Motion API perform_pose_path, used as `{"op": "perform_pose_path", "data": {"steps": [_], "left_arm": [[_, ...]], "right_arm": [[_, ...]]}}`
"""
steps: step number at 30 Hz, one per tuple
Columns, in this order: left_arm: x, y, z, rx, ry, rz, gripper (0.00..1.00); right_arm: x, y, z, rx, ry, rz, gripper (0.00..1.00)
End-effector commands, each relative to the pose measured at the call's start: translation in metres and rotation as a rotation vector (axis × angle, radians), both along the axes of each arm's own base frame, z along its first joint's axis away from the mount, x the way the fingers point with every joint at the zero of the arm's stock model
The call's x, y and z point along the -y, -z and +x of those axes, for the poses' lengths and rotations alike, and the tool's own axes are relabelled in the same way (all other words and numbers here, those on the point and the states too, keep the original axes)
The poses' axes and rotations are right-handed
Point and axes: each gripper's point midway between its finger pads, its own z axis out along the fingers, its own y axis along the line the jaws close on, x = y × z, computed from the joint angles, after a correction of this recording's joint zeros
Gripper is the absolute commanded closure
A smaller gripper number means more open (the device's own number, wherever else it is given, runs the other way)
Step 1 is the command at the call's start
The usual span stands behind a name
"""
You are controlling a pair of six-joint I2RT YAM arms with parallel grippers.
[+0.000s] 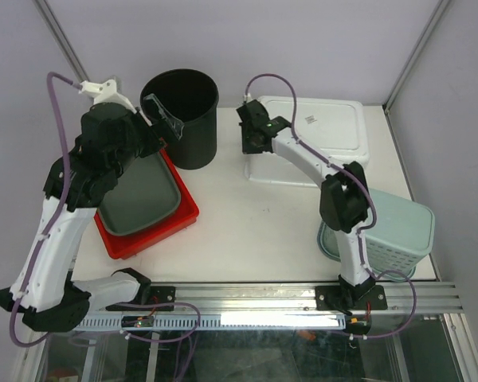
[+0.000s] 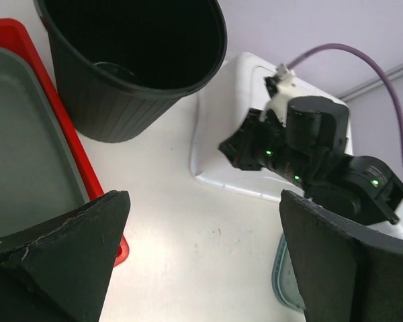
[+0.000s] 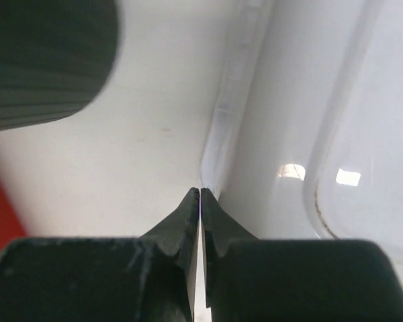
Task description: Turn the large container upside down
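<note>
My left gripper moves outward across the black bucket's opening next, as it faces up, then lowers astride the side of the bucket's rim facing the white container.
The large white container (image 1: 319, 127) stands at the back right of the table, its flat side with a small label facing up and its rim flange on the table. It also shows in the left wrist view (image 2: 221, 114) and the right wrist view (image 3: 302, 100). My right gripper (image 1: 251, 151) is shut and empty, its tips (image 3: 199, 192) low at the container's left edge. My left gripper (image 1: 164, 119) is open and empty (image 2: 205, 268), held high beside the black bucket's left rim.
A black ribbed bucket (image 1: 182, 118) stands upright, mouth up, left of the white container. A grey tray (image 1: 139, 199) lies in a red tray (image 1: 155, 235) at the left. A pale green basket (image 1: 398, 227) lies at the right near my right arm.
</note>
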Motion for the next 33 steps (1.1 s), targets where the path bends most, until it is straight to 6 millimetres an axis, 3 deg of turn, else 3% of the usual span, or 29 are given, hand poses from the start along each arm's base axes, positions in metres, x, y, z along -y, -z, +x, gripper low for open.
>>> {"op": "perform_pose_path", "data": {"steps": [1, 5, 6, 12, 14, 18, 24, 27, 33], "left_arm": [[0.008, -0.015, 0.032, 0.044, 0.011, 0.093, 0.01], [0.01, -0.014, 0.072, 0.038, -0.065, 0.164, 0.01], [0.013, -0.008, 0.083, 0.029, -0.064, 0.195, 0.01], [0.032, -0.002, 0.141, 0.063, -0.054, 0.337, 0.01], [0.039, 0.004, 0.159, 0.068, -0.041, 0.384, 0.01], [0.053, 0.025, 0.193, 0.049, -0.017, 0.472, 0.01], [0.089, 0.08, 0.222, -0.04, 0.122, 0.504, 0.02], [0.096, 0.095, 0.226, -0.065, 0.142, 0.495, 0.19], [0.102, 0.11, 0.233, -0.087, 0.171, 0.509, 0.74]], "right_arm": [[0.056, -0.064, 0.011, 0.127, 0.124, 0.023, 0.93], [0.059, -0.094, -0.004, 0.166, 0.094, 0.073, 0.9], [0.06, -0.11, -0.011, 0.189, 0.082, 0.102, 0.87], [0.078, -0.157, -0.058, 0.297, 0.033, 0.245, 0.47], [0.092, -0.16, -0.076, 0.309, 0.047, 0.251, 0.41], [0.12, -0.147, -0.108, 0.279, 0.087, 0.227, 0.37], [0.153, -0.14, -0.144, 0.269, 0.147, 0.217, 0.35], [0.164, -0.143, -0.153, 0.281, 0.169, 0.215, 0.35], [0.175, -0.157, -0.157, 0.317, 0.197, 0.212, 0.35]]}}
